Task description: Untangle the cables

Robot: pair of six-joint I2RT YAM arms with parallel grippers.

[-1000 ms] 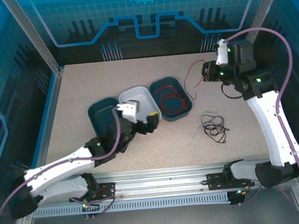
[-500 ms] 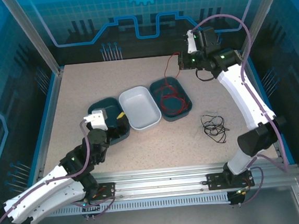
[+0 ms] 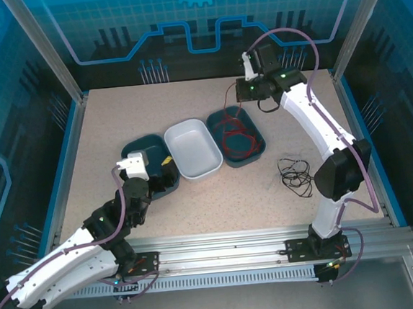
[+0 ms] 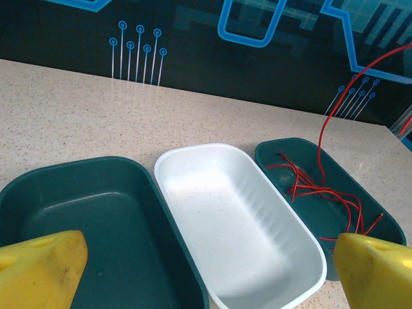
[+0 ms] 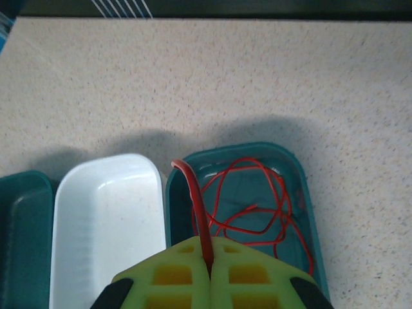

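My right gripper will move down and back to release its piece onto the rest of the red cable, which lies coiled in the teal tray.
A red cable lies coiled in the right teal tray, and one strand rises from the tray's far left corner. My right gripper is shut on that strand, hanging above the tray's far end. A tangled black cable lies loose on the table to the right of the trays. My left gripper is open with nothing between its yellow fingertips, high above the near end of the left teal tray and the white tray.
Three trays stand side by side mid-table: teal, white, teal. The left teal tray and the white one hold nothing. Blue enclosure walls ring the table. Bare tabletop lies behind the trays.
My right arm swung left from the back right corner, carrying the red strand over the right teal tray. My left arm drew back from the white tray, then stayed still.
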